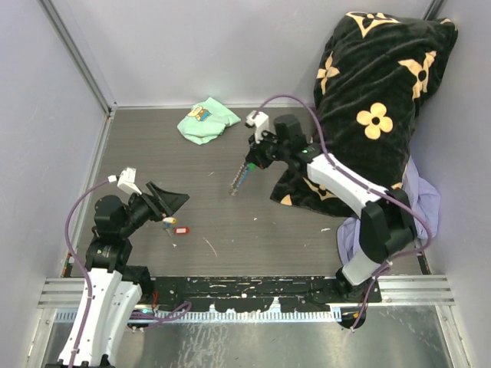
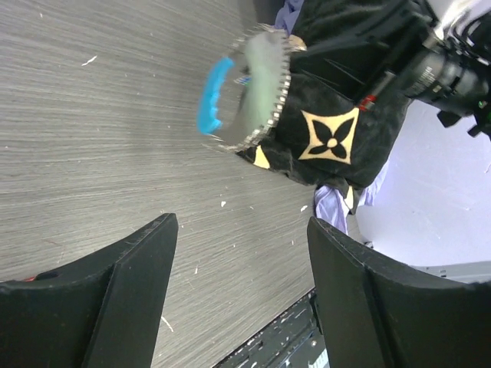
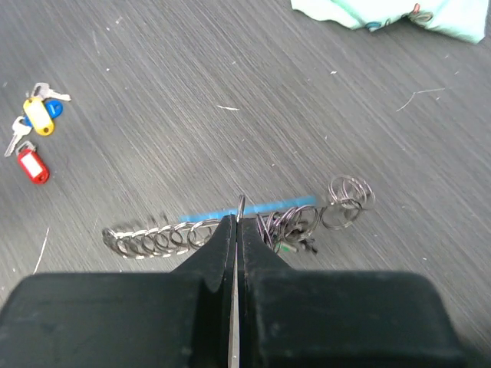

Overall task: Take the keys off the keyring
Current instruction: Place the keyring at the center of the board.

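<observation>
The right gripper first shifts to the left in the top view next, to get the keyring (image 3: 241, 205) down onto empty table by the mint-green cloth.
My right gripper (image 1: 247, 170) (image 3: 236, 218) is shut on a ring of the keyring (image 3: 241, 205), held above the table. Its link chain (image 3: 153, 239) trails to both sides, with the sky-blue fob (image 3: 253, 208) behind it and a small green-tagged key (image 3: 288, 247) hanging among the rings. In the top view the chain (image 1: 238, 184) dangles below the fingers. Three loose keys lie on the table with yellow (image 3: 38, 115), blue (image 3: 54, 110) and red (image 3: 32, 165) tags, the red tag (image 1: 181, 229) just below my left gripper (image 1: 175, 208) (image 2: 242, 222). That gripper is open and holds nothing. The keyring (image 2: 257, 92) shows blurred ahead of it.
A black blanket with gold flowers (image 1: 376, 100) (image 2: 330, 138) fills the right side, with a lavender cloth (image 1: 423, 201) under it. A mint-green cloth (image 1: 205, 121) (image 3: 399, 15) lies at the back. Grey walls close in on the left and at the back.
</observation>
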### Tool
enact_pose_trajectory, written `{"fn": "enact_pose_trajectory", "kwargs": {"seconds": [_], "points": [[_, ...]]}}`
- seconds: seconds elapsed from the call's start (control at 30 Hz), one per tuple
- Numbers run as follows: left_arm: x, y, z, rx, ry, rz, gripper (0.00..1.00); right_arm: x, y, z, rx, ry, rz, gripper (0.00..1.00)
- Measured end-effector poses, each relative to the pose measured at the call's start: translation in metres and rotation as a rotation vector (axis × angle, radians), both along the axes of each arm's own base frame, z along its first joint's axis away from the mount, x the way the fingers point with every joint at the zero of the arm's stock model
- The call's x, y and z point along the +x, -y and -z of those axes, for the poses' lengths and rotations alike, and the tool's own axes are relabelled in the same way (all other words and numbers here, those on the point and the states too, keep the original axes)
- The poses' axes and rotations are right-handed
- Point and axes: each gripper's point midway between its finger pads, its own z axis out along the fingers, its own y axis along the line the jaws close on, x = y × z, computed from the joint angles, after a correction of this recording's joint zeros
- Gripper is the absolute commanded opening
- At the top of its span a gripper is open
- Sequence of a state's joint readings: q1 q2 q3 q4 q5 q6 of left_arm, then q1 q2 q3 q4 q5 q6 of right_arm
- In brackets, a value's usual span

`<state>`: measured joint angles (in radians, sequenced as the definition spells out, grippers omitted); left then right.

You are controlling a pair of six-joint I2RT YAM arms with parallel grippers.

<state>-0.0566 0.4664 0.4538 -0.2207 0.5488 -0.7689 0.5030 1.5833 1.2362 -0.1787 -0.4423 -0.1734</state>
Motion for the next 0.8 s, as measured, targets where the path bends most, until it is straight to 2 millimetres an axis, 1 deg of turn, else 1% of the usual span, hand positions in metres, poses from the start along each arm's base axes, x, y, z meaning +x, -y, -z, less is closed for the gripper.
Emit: {"fn": "enact_pose_trajectory", "kwargs": {"seconds": [0.1,0.23,0.4,0.5,0.63,0.73,0.8], "points": [[-0.006,-0.001,-0.005,0.018,0.017,0.002,0.71,0.007,-0.026,0.012,-0.052,-0.026,0.021,0.03],[-0.012,-0.002,-0.001,0.023,0.001,0.002,0.71,0.019,-0.06,0.027,-0.095,-0.066,0.037,0.05],[-0.017,-0.003,0.004,0.034,-0.016,0.001,0.72,0.032,-0.093,0.044,-0.121,-0.113,0.044,0.05],[-0.019,-0.004,0.009,0.05,-0.029,-0.002,0.72,0.043,-0.107,0.048,-0.127,-0.111,0.057,0.07],[-0.021,-0.007,0.015,0.073,-0.04,-0.008,0.72,0.051,-0.121,0.053,-0.131,-0.114,0.067,0.08],[-0.022,-0.008,0.017,0.079,-0.05,-0.009,0.72,0.056,-0.129,0.055,-0.133,-0.111,0.07,0.11],[-0.023,-0.008,0.018,0.081,-0.054,-0.008,0.72,0.06,-0.136,0.058,-0.133,-0.109,0.072,0.12]]}}
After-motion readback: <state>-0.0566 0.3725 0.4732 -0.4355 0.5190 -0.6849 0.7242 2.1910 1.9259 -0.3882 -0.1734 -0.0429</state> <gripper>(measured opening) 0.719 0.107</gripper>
